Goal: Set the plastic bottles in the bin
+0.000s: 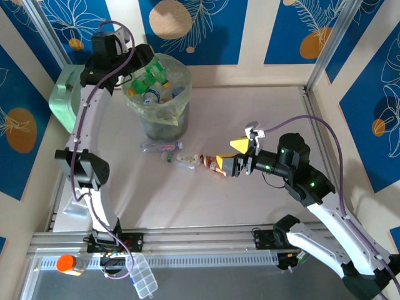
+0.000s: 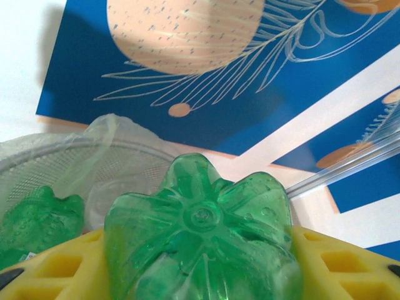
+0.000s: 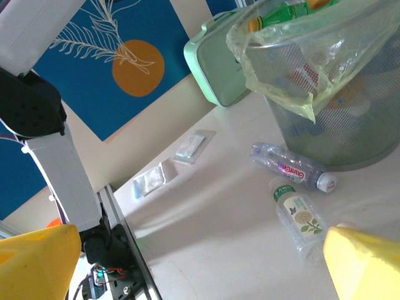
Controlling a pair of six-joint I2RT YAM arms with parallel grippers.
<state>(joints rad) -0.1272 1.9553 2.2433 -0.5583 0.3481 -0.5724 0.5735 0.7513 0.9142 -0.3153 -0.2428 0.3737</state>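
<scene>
Next, the left gripper lowers the green bottle into the bin's opening [image 1: 164, 87] [image 2: 103, 187] before it releases the bottle, since the bottle still hangs over the bin's rim.
The bin [image 1: 164, 119], lined with a pale-green bag, stands at the back left and holds several plastic bottles. My left gripper [image 1: 147, 72] hangs over its rim, shut on a green bottle [image 2: 200, 231] whose ribbed base fills the space between the yellow fingers [image 2: 337, 262]. Another green bottle [image 2: 37, 225] lies inside the bin's mesh rim [image 2: 62, 159]. On the table lie a clear bottle with a red label [image 1: 161, 147] [image 3: 290, 167], a bottle with a green-and-white label [image 1: 185, 161] [image 3: 300, 215] and a third bottle [image 1: 209, 164]. My right gripper [image 1: 230, 155] [image 3: 200, 250] stands open just right of them, holding nothing.
A mint-green box [image 1: 62, 100] [image 3: 219, 59] sits left of the bin. Two small clear packets [image 3: 194, 147] lie on the table near the left arm's base. An orange-capped item [image 1: 69, 264] and a clear compartment case [image 1: 142, 275] rest on the near rail. Frame posts edge the table.
</scene>
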